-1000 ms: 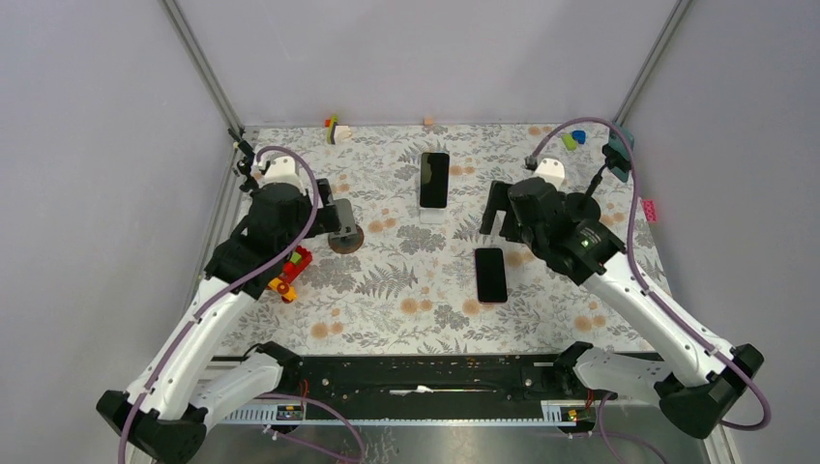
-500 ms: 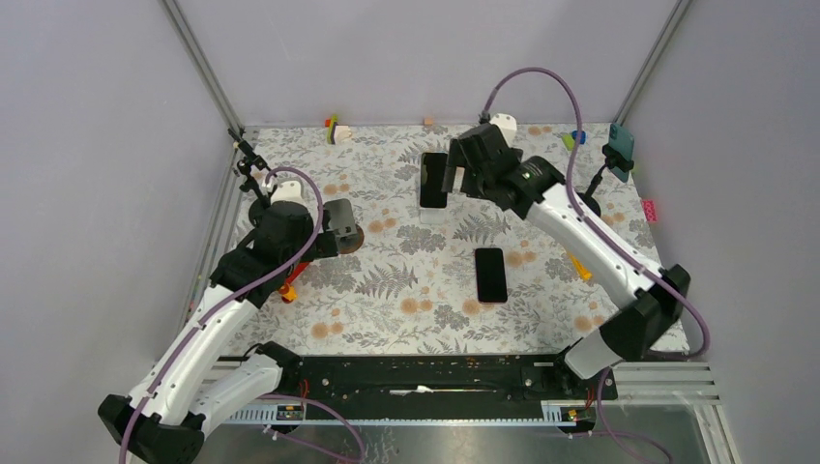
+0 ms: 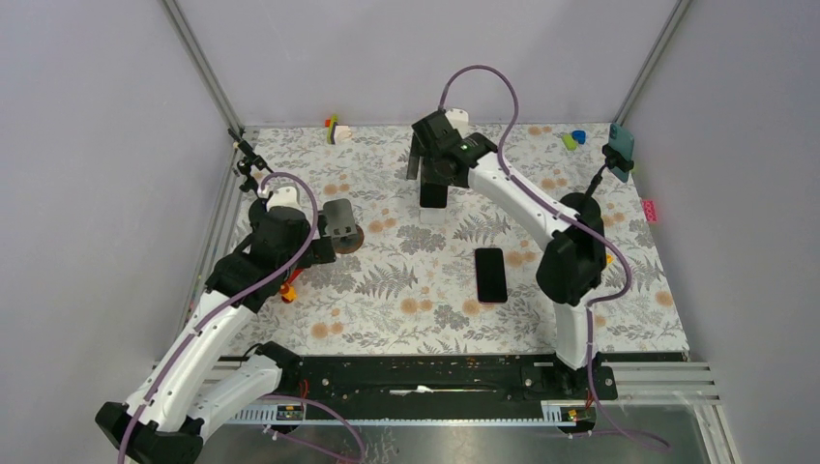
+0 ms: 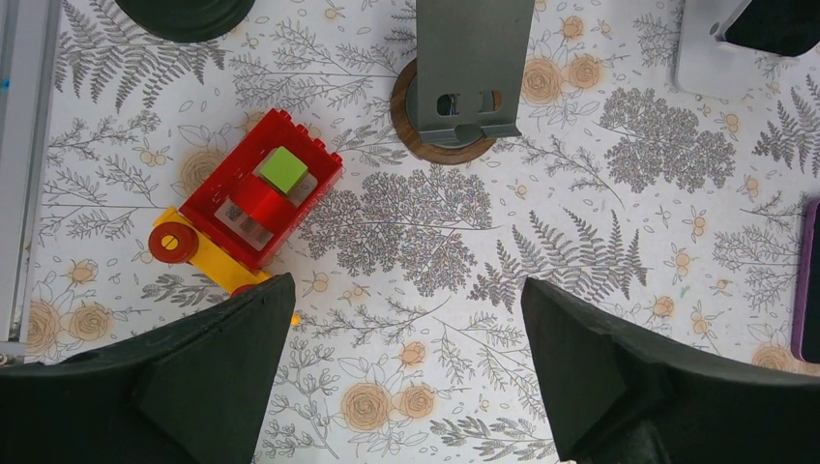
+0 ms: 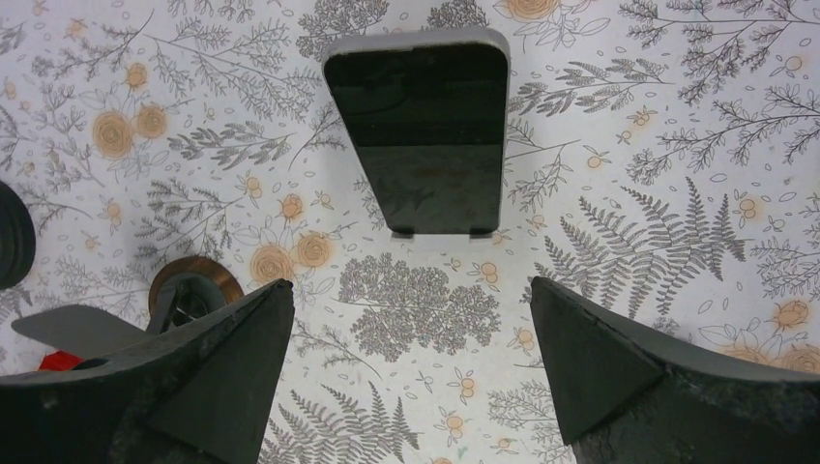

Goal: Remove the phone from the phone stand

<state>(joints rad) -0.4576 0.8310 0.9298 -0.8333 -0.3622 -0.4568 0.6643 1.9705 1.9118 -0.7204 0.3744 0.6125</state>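
The phone's top end [image 5: 418,60] still stands beyond the gripper's fingers. My right gripper will next move outward and down until its open fingers are on both sides of that end of the phone.
A black phone [image 5: 424,126] leans in a white phone stand [image 5: 440,233] at the back middle of the table. In the top view the phone [image 3: 433,196] and the stand [image 3: 432,216] are partly hidden under my right gripper [image 3: 432,174]. In the right wrist view my right gripper [image 5: 411,333] is open and empty, hovering above and just in front of the stand. My left gripper [image 4: 406,358] is open and empty above the bare cloth, near a second, empty grey stand [image 4: 471,63]. In the top view the left gripper [image 3: 319,246] is beside that grey stand [image 3: 340,220].
A second phone [image 3: 490,275] lies flat on the cloth right of centre. A red and yellow toy [image 4: 253,193] lies by my left gripper. Small toys [image 3: 333,128] sit at the back edge. A teal phone on a holder [image 3: 620,145] stands at the right wall.
My right arm has swung from the right side of the table to the back middle, over the phone on the stand. My left arm has shifted only slightly.
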